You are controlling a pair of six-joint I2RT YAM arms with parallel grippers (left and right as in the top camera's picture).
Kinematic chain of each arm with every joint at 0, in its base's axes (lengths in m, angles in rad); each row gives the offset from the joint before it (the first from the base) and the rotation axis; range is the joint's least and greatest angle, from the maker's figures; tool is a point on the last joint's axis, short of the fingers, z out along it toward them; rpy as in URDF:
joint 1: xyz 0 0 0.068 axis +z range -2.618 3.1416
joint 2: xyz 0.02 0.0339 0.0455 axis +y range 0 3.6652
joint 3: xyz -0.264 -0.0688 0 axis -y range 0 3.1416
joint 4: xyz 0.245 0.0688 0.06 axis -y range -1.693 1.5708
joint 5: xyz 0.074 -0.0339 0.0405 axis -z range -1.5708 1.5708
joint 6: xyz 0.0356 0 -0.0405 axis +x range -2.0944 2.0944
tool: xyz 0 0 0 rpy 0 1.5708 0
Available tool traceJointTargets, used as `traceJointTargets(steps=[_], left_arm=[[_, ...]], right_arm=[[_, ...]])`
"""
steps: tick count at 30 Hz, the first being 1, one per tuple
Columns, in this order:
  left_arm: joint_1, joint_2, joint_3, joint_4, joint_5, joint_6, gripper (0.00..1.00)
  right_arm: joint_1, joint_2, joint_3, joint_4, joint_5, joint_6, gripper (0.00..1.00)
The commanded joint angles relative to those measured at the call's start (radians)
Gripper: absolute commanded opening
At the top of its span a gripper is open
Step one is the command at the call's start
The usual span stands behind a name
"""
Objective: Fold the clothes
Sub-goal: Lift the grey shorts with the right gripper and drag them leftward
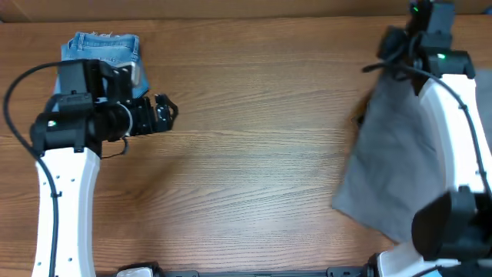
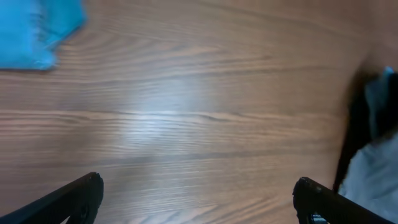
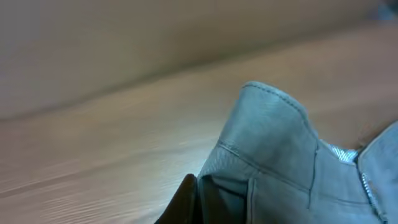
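My right gripper goes to the left in the overhead view next and releases the grey shorts, since bare middle wood lies that way from the gripper.
The grey shorts hang at the right side of the table, lifted by their upper end, with the lower part spread on the wood. My right gripper is shut on the top of them. In the right wrist view one dark finger presses against the bunched grey fabric, whose seams and zip edge show. My left gripper is open and empty over bare wood at the left, far from the shorts. In the left wrist view its two fingertips stand wide apart, and the grey shorts show at the right edge.
Small faded blue denim shorts lie folded at the back left, just behind the left arm, and show in the left wrist view. The wooden table stretches between the two arms.
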Motion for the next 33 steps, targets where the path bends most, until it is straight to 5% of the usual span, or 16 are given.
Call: traceJointTargets(steps=[1, 7, 8, 9, 10, 11, 13, 19, 23, 33], left_arm=[[0.069, -0.024, 0.126, -0.036, -0.089, -0.051, 1.00], [0.137, -0.052, 0.296, -0.117, -0.200, -0.045, 1.00], [0.141, -0.057, 0.326, -0.128, -0.225, -0.040, 1.00], [0.141, -0.060, 0.352, -0.135, -0.244, -0.029, 1.00], [0.141, -0.064, 0.372, -0.140, -0.254, -0.018, 1.00], [0.141, -0.068, 0.395, -0.145, -0.261, -0.003, 1.00], [0.141, -0.073, 0.423, -0.147, -0.260, 0.020, 1.00], [0.132, -0.064, 0.436, -0.140, -0.243, 0.032, 1.00], [0.093, -0.019, 0.435, -0.140, -0.108, 0.090, 1.00], [-0.232, 0.301, 0.426, -0.129, -0.085, 0.196, 1.00]], right_arm=[[0.218, -0.090, 0.094, -0.015, -0.046, -0.012, 0.04], [0.584, -0.078, 0.098, -0.016, -0.050, -0.011, 0.07], [0.643, -0.073, 0.098, -0.016, -0.049, -0.012, 0.18], [0.696, -0.069, 0.098, -0.018, -0.035, -0.013, 0.54], [0.741, -0.066, 0.098, -0.021, 0.004, -0.020, 0.74], [0.772, -0.066, 0.098, -0.024, 0.054, -0.027, 0.87], [0.815, -0.069, 0.099, -0.027, 0.175, -0.026, 0.95], [0.744, -0.135, 0.100, -0.069, 0.220, 0.062, 0.99], [0.673, -0.232, 0.100, -0.081, 0.179, 0.077, 1.00], [0.586, -0.479, 0.100, -0.144, 0.141, 0.160, 1.00]])
